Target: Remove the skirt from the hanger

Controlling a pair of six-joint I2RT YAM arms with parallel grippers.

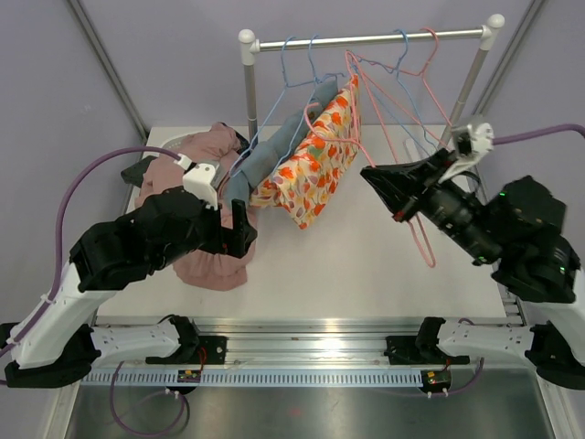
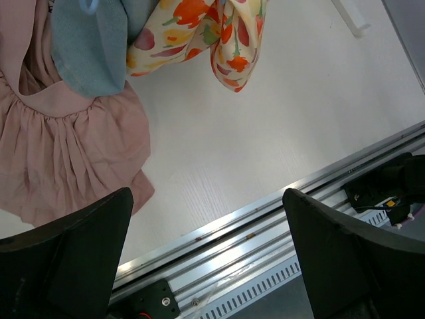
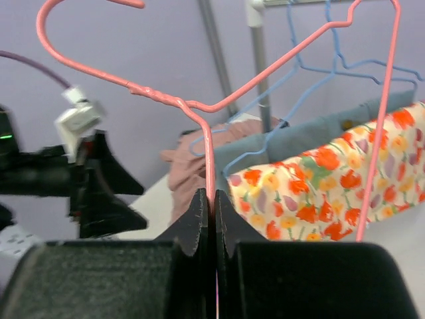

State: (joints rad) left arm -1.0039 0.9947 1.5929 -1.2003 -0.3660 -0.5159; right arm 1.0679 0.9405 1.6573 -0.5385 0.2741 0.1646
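My right gripper moves outward to the clothes bar (image 1: 351, 40) next and hooks the pink hanger over it to release the hanger's wire, because the hanger's hook is off the bar.
The floral orange and yellow skirt (image 1: 315, 155) hangs under the rail, draped toward the table, with blue wire at its top edge. In the right wrist view the skirt (image 3: 319, 193) shows behind the jaws. My right gripper (image 1: 367, 174) is just right of it, shut on the thin wire of a pink hanger (image 3: 206, 139), its jaws pressed flat against the wire. The pink hanger (image 1: 422, 233) slants down past the right arm. My left gripper (image 1: 239, 224) hovers high above the table's left side, open and empty. In its own view the left gripper (image 2: 206, 199) spans the table's front rail.
A white and metal clothes rail (image 1: 366, 38) stands at the back with several blue and pink wire hangers (image 1: 402, 69). A blue-grey garment (image 1: 274, 146) hangs left of the skirt. A pink gathered garment (image 1: 206, 265) lies heaped on the table's left. An aluminium rail (image 2: 279, 219) runs along the near edge.
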